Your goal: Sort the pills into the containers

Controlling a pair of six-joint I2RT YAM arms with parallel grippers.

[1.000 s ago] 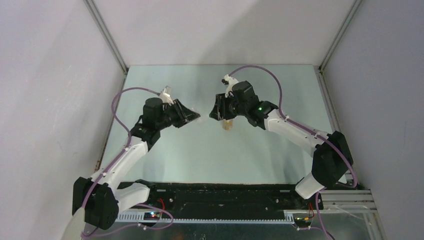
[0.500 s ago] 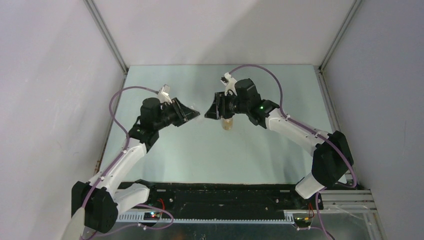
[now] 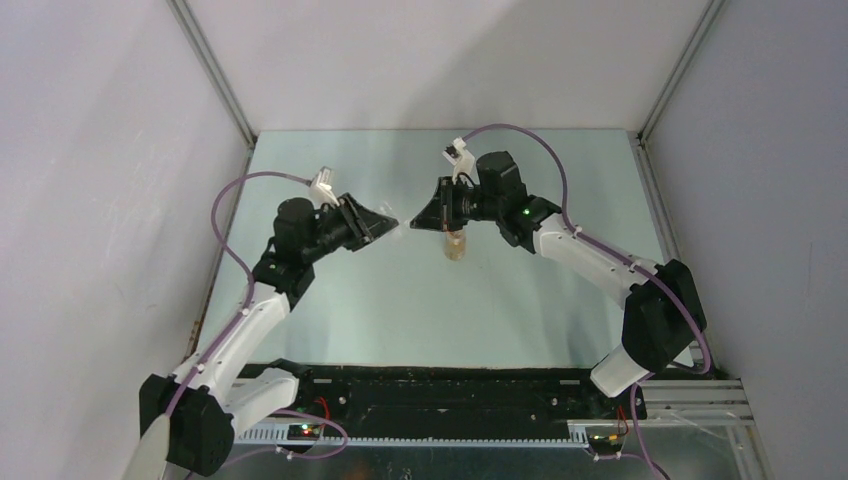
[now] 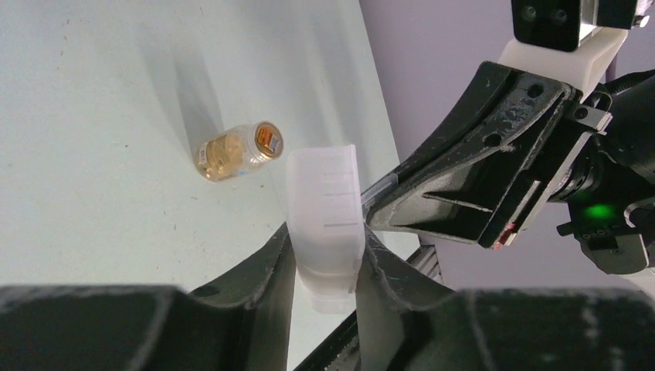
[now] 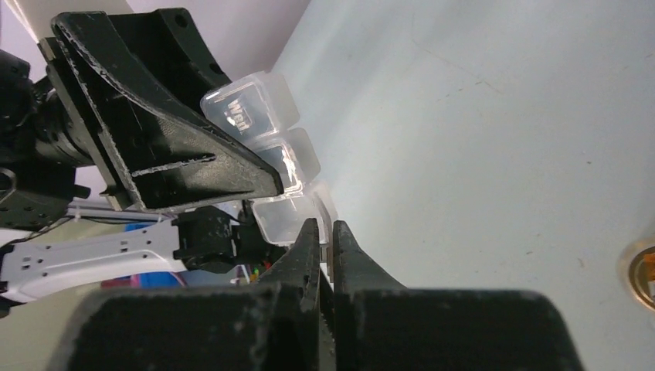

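Note:
My right gripper needs to keep hold of the lid edge of the pill box next, and move the box down and back to empty table (image 3: 428, 258).
My left gripper (image 4: 324, 232) is shut on the white translucent pill box (image 4: 324, 205) and holds it above the table. In the top view the left gripper (image 3: 385, 224) meets my right gripper (image 3: 418, 222) tip to tip. In the right wrist view the box (image 5: 270, 135) shows joined compartments beside the left gripper's black finger (image 5: 170, 154). My right gripper (image 5: 326, 229) is shut on a thin lid edge of the box's nearest compartment. No loose pills show.
A small clear bottle (image 3: 455, 246) with orange-tan contents stands on the pale green table just below the right gripper. It also shows in the left wrist view (image 4: 235, 151). Grey walls enclose the table on three sides.
The right gripper has turned and reached left until its tips meet the box in the left gripper. The left arm has lifted. The bottle has not moved.

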